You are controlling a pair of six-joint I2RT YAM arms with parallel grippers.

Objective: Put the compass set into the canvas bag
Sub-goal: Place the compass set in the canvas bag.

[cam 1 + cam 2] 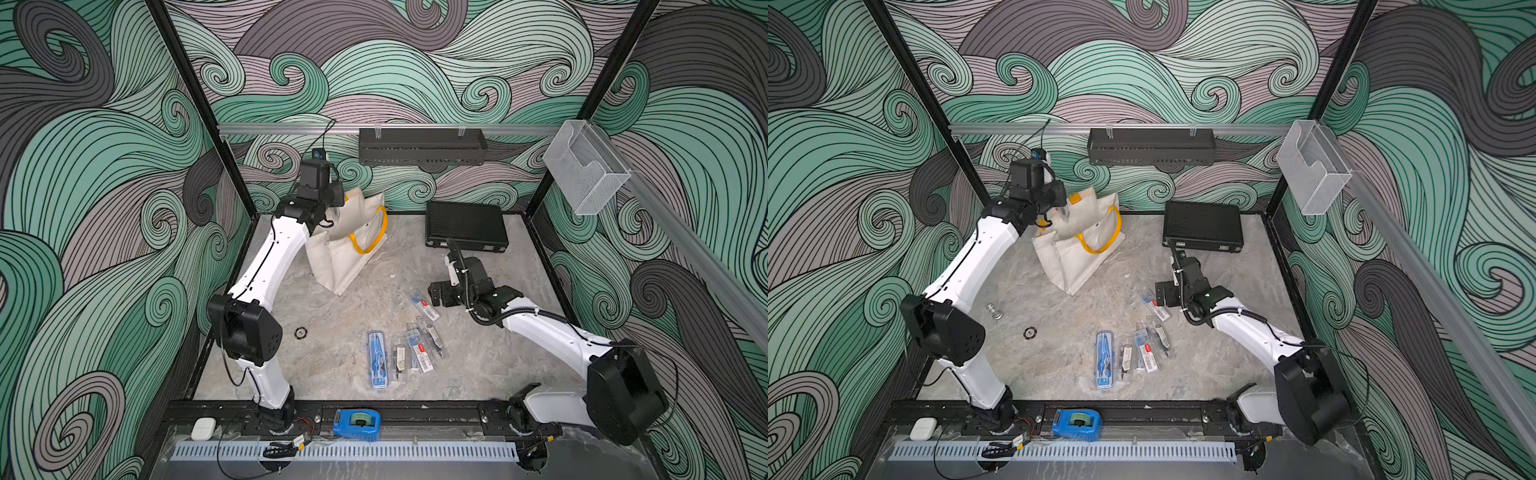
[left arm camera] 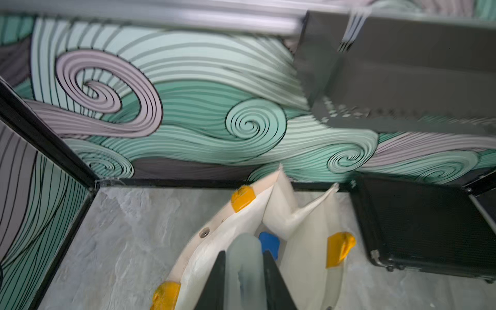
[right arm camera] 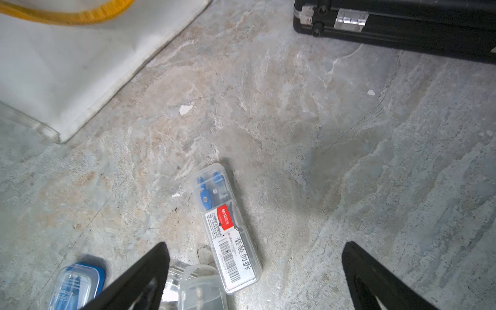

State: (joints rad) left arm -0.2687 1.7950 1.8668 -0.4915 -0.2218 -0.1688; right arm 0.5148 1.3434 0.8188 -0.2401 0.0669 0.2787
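Next, my left gripper brings the frosted compass set case down into the canvas bag's opening (image 1: 345,220) (image 2: 272,241) and releases it inside, since the bag gapes below the case.
The off-white canvas bag (image 1: 353,253) (image 1: 1077,262) with yellow handles stands open at the back left of the table. My left gripper (image 1: 338,212) (image 2: 244,253) hangs over its mouth, shut on a frosted, translucent compass set case (image 2: 243,271). A blue object (image 2: 269,241) lies inside the bag (image 2: 308,241). My right gripper (image 1: 434,294) (image 3: 255,244) is open and low over the table, with nothing held. A clear labelled compass set (image 3: 228,228) (image 1: 424,305) lies on the table below it. Several more compass set cases (image 1: 417,345), one of them blue (image 1: 377,359), lie near the front middle.
A flat black hard case (image 1: 465,226) (image 3: 402,24) lies at the back right. A black shelf (image 1: 422,145) and a clear holder (image 1: 586,166) hang on the walls. A small round disc (image 1: 300,332) and a metal knob (image 1: 993,311) sit at the left. A blue tape dispenser (image 1: 357,422) sits on the front rail.
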